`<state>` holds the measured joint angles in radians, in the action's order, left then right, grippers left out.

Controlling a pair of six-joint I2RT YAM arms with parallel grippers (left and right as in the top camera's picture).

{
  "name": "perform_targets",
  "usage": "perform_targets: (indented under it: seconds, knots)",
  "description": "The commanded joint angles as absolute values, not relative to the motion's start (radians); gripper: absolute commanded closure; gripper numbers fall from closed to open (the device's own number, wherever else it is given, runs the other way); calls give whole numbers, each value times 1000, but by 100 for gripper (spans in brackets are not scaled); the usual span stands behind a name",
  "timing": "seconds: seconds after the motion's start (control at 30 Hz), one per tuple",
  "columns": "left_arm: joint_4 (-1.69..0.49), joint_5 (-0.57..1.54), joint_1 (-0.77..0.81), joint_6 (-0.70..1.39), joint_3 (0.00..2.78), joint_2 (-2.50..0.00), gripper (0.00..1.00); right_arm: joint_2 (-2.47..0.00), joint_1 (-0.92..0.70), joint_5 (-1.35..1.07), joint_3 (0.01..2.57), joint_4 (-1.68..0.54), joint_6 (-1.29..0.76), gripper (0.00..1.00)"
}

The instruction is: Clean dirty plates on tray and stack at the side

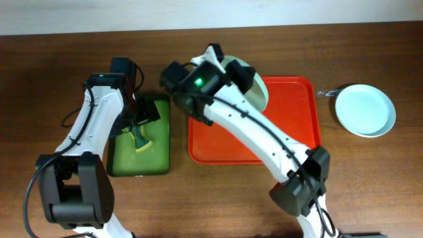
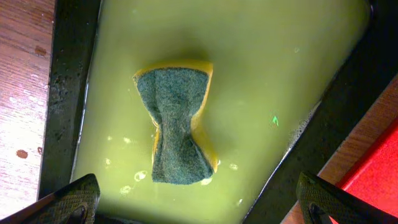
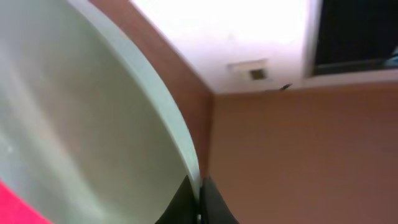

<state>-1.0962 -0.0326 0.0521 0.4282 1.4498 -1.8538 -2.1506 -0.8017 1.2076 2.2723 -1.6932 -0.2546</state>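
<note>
My right gripper will travel to the right in the overhead view, lower its plate onto the pale blue plate and release, because that one lies flat and bare.
My right gripper [image 1: 239, 71] is shut on the rim of a pale mint plate [image 1: 259, 92] and holds it tilted on edge over the far left part of the red tray [image 1: 291, 122]. In the right wrist view the plate's rim [image 3: 155, 118] is pinched between my fingers [image 3: 199, 202]. A second pale blue plate [image 1: 365, 110] lies flat on the table to the right of the tray. A third plate is not in view. My left gripper [image 1: 142, 120] is open just above a yellow-and-green sponge [image 1: 142, 143]. In the left wrist view my open fingers [image 2: 199, 202] are clear of the sponge [image 2: 177, 127].
The sponge lies in a dark-rimmed green tray [image 1: 158, 158] holding yellowish liquid [image 2: 280, 74], left of the red tray. A small metal object [image 1: 326, 93] lies between the red tray and the flat plate. My right arm [image 1: 264, 135] crosses over the red tray.
</note>
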Motion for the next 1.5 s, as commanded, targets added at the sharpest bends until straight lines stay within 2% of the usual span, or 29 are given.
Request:
perform_targets:
  seconds: [0.0, 0.13, 0.2, 0.23, 0.27, 0.37, 0.43, 0.53, 0.57, 0.67, 0.73, 0.83, 1.0, 1.07, 1.13, 1.17, 1.27, 1.37, 1.47]
  knots:
    - [-1097, -22, 49, 429, 1461, -1838, 1, -2132, -870, 1482, 2293, -1699, -162, 96]
    - [-1097, -22, 49, 429, 1461, -1838, 1, -2132, -877, 1525, 2293, -1699, -162, 96]
    - [-1097, -22, 49, 429, 1461, -1838, 1, -2132, -865, 1363, 2293, -1698, -258, 96]
    - [-1097, -22, 49, 429, 1461, -1838, 1, -2134, -834, 1199, 2285, -1674, -381, 96]
    - [-1097, -22, 49, 429, 1461, -1838, 1, -2135, -769, 1106, 2242, -1625, -367, 96]
    - [-1097, -22, 49, 429, 1461, -1838, 1, -2125, -584, 1139, 2217, -1662, -353, 96]
    - [-1097, -22, 49, 429, 1461, -1838, 1, -2123, -382, 810, 2217, -1556, -347, 96]
    - [-1097, -22, 49, 429, 1461, -1838, 1, -2123, -58, -56, 2217, -1408, 46, 96]
    - [-1097, -22, 49, 429, 1461, -1838, 1, -2126, 39, -193, 2217, -1409, 74, 96]
    - [-1097, -22, 49, 429, 1461, -1838, 1, -2135, 428, -225, 2121, -1396, 65, 96]
    - [-1097, -22, 49, 429, 1461, -1838, 1, -2135, 589, -225, 2013, -1298, -35, 96]
    - [-1097, -22, 49, 429, 1461, -1838, 1, -2135, 748, -226, 1856, -1145, -193, 96]
    - [-1097, -22, 49, 429, 1461, -1838, 1, -2135, 784, -225, 1728, -1021, -193, 96]
    - [-1097, -22, 49, 429, 1461, -1838, 1, -2134, 786, -236, 1728, -1032, -192, 64]
    - [-1097, -22, 49, 429, 1461, -1838, 1, -2101, 786, -303, 1730, -1061, -200, 50]
    - [-1097, -22, 49, 429, 1461, -1838, 1, -2064, 786, -303, 1730, -1076, -205, 1]
    - [-1097, -22, 49, 429, 1461, -1838, 1, -1929, 785, -303, 1729, -1195, -214, 1]
    - [-1097, -22, 49, 429, 1461, -1838, 1, -1787, 766, -303, 1692, -1324, -132, 1]
    - [-1097, -22, 49, 429, 1461, -1838, 1, -1545, 675, -311, 1468, -1370, -82, 1]
